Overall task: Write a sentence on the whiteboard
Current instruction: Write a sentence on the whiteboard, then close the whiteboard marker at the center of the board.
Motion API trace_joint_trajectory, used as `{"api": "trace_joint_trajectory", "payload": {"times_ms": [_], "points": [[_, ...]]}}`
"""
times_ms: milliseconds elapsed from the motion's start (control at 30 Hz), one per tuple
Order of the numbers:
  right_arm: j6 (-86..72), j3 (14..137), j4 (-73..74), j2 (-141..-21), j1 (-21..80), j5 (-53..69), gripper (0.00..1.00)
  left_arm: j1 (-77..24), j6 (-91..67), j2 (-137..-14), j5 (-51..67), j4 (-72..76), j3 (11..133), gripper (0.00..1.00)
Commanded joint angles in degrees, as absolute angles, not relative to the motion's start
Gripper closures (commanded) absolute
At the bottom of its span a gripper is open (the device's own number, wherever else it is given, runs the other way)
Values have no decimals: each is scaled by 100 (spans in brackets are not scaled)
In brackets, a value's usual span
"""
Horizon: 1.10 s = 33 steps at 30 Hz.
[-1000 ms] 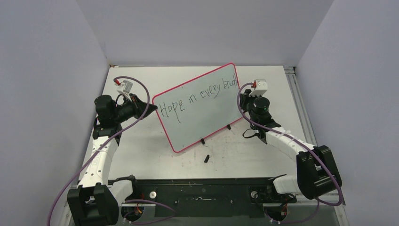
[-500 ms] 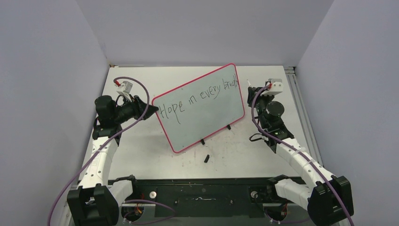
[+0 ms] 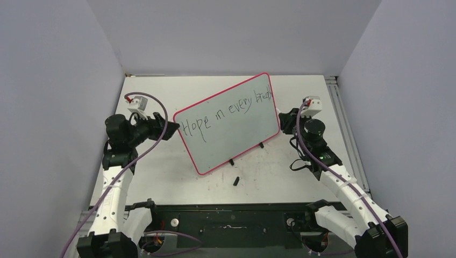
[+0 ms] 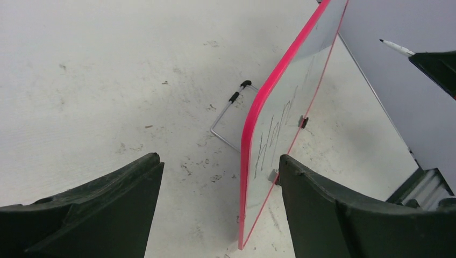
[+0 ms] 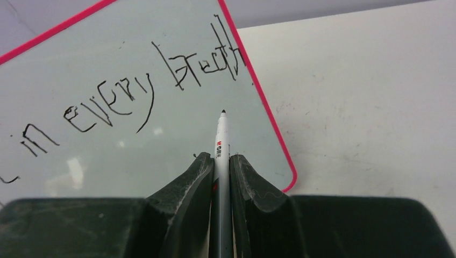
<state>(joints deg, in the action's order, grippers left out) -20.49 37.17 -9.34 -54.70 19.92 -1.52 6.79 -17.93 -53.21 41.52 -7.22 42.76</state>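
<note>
The pen's tip is bare, so my left gripper will next move back from the board's edge and down to close on the black cap near the board (image 3: 236,181).
The whiteboard (image 3: 236,134) stands propped at an angle mid-table, red-pink rim, with the sentence (image 3: 226,110) "Hope in every breath" in black across its top. My left gripper (image 3: 171,128) is open at the board's left edge. In the left wrist view the rim (image 4: 251,134) stands in the gap ahead of the left gripper (image 4: 220,166). My right gripper (image 5: 218,158) is shut on a white pen (image 5: 221,134). The pen's tip points at the whiteboard (image 5: 134,156) below "breath" (image 5: 201,64), off the surface. The right gripper (image 3: 287,115) is by the board's right edge.
A small black cap (image 3: 235,180) lies on the table in front of the board. A wire stand (image 4: 228,115) props the board from behind. Pale grey walls close in left, back and right. A metal rail (image 3: 344,126) runs along the table's right side.
My left gripper has opened and let go of the board's left rim. My right arm has drawn the pen back from the end of "breath", to the right.
</note>
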Motion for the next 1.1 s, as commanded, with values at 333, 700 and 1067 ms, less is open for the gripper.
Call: {"api": "trace_joint_trajectory", "payload": {"times_ms": [333, 700, 1067], "points": [[-3001, 4099, 1533, -4764, 2162, 870, 95, -2379, -945, -3997, -619, -3036, 5384, 27], [-3060, 4011, 2260, -4640, 2358, 794, 95, -6082, -2362, -5087, -2554, -2913, 5612, 32], [-2727, 3980, 2632, -4475, 2362, 1010, 94, -6889, -3416, -6872, -1845, -969, 4735, 32]]}}
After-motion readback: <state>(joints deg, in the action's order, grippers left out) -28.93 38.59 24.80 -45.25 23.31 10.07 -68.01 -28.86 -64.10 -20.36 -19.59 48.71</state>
